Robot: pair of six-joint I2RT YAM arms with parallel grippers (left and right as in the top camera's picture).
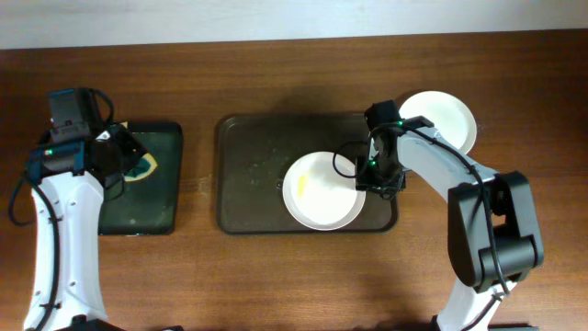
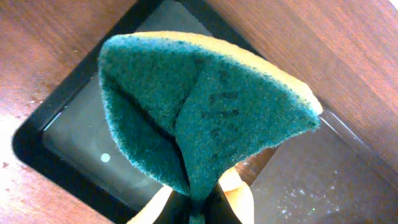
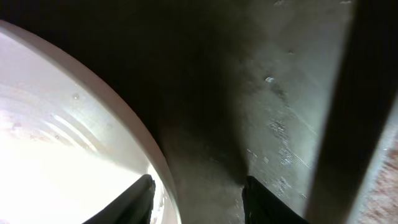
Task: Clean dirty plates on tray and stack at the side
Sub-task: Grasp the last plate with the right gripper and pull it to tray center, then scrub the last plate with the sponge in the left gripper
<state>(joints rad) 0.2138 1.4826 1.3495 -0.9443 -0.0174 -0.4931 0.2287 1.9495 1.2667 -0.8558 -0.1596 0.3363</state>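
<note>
I will move my left gripper to wipe the smeared plate, then return and lower to release the sponge point(image 2: 205, 106) in the narrow black tray, since that tray lies below it.
A white plate point(image 1: 322, 191) with a small yellow smear lies on the dark brown tray point(image 1: 253, 165), at its front right. My right gripper point(image 1: 375, 180) is open and straddles that plate's right rim point(image 3: 134, 134), one finger over the plate, one over the tray floor point(image 3: 261, 106). Another white plate point(image 1: 446, 115) lies on the table right of the tray, partly under the right arm. I cannot tell if it is a stack. My left gripper point(image 1: 129, 154) is shut on a folded green and yellow sponge point(image 2: 205, 106) above the narrow black tray point(image 1: 138, 207).
The narrow black tray point(image 2: 56, 134) sits at the left on the wooden table point(image 1: 276, 276). A light wall edge runs along the back.
</note>
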